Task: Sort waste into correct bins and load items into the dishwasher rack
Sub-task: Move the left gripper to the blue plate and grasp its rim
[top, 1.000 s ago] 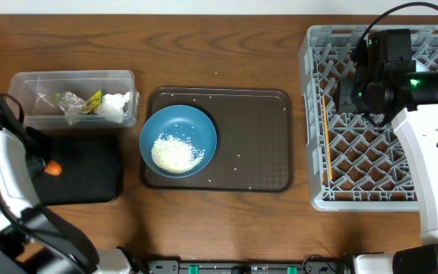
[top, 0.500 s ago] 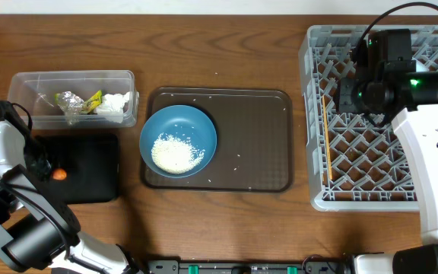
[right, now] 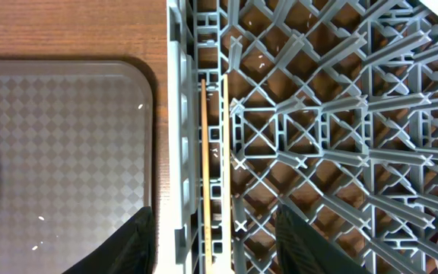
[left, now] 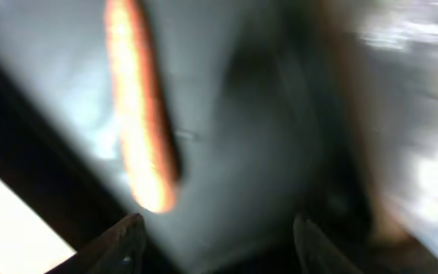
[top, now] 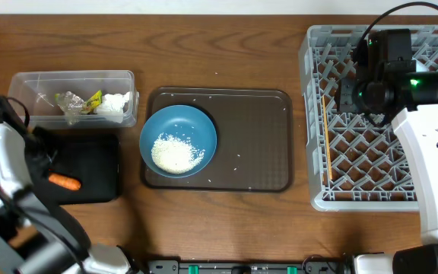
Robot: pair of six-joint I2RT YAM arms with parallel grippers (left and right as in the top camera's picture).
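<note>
My left gripper next swings from the black tray across the blue bowl, down onto the bowl's rim farthest from that tray, as rice remains inside.
The orange carrot lies on the black tray; it shows blurred in the left wrist view. My left gripper is open and empty just above it. A blue bowl holding white rice sits on the brown serving tray. The clear tub holds the foil ball, yellow-green wrapper and white paper. My right gripper is open and empty over the grey rack, above the chopsticks.
Loose rice grains lie scattered on the brown serving tray. The rack fills the right side of the table. The pink cup and the light-blue bowls are out of clear view.
The carrot has left my left gripper and now lies flat on the black tray. The left arm has shifted slightly. The right arm has not moved.
</note>
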